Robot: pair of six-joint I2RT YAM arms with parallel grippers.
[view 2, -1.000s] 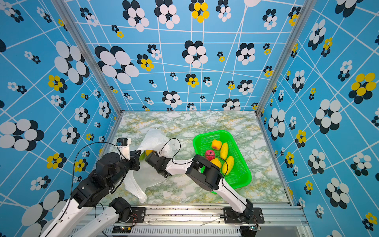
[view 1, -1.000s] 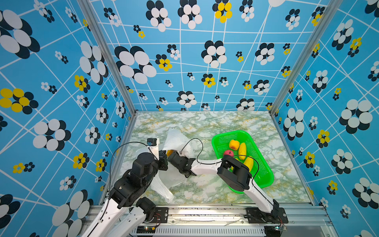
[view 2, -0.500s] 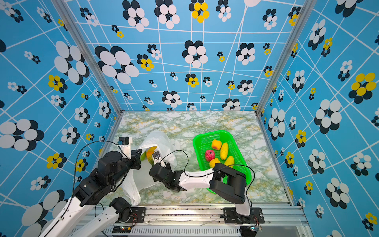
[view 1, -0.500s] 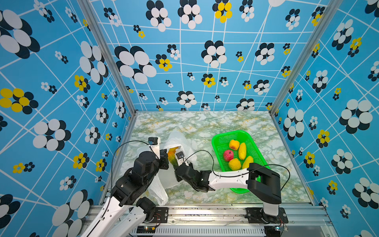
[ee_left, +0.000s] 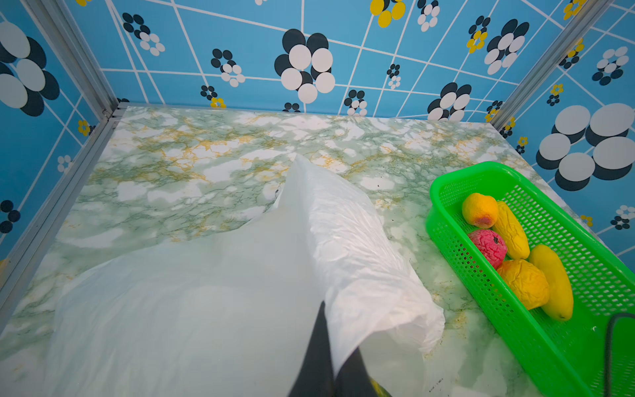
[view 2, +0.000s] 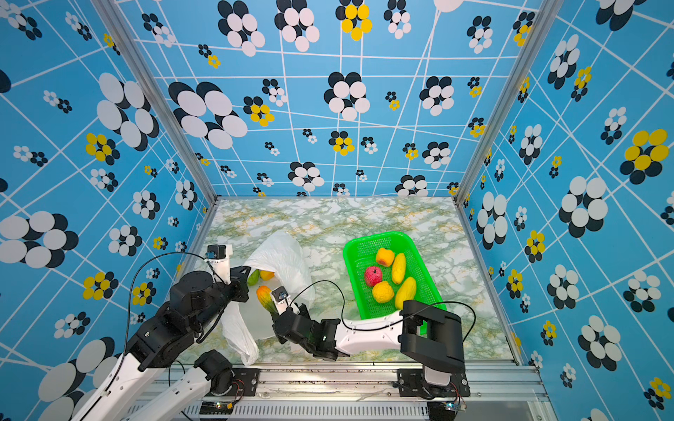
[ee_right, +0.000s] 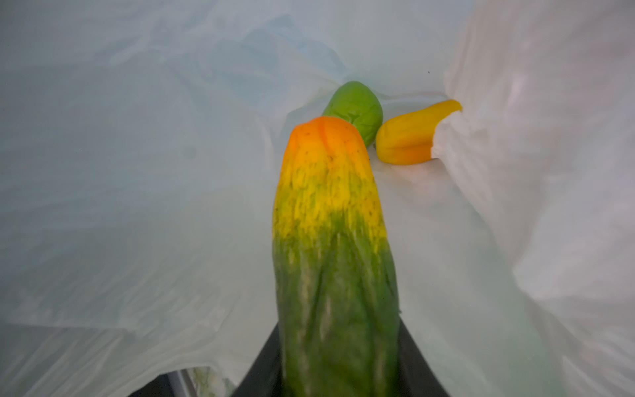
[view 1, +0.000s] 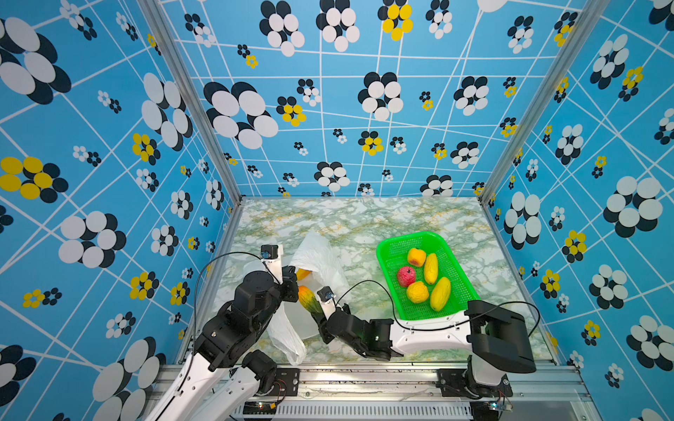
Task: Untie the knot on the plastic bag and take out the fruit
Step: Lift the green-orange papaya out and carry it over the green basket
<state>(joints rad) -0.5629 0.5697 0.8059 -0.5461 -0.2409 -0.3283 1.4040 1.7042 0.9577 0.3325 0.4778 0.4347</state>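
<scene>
The right gripper moves from the bag's opening over the near half of the green mesh basket next and lowers it to release, since fruits already lie inside.
The white plastic bag lies at the table's left with its mouth gaping toward the front; no knot shows. My left gripper is shut on the bag's upper edge and holds it lifted. My right gripper is shut on a long orange-green fruit at the bag's mouth. Deeper inside lie a green fruit and a yellow one.
A green mesh basket stands at the right and holds several fruits, among them a red one. The right arm's white link stretches along the front edge below the basket. Blue patterned walls close three sides.
The right gripper has drawn back toward the front edge, bringing the orange-green fruit out of the bag's depth, and its elbow has swung right. The left gripper keeps the bag's edge lifted.
</scene>
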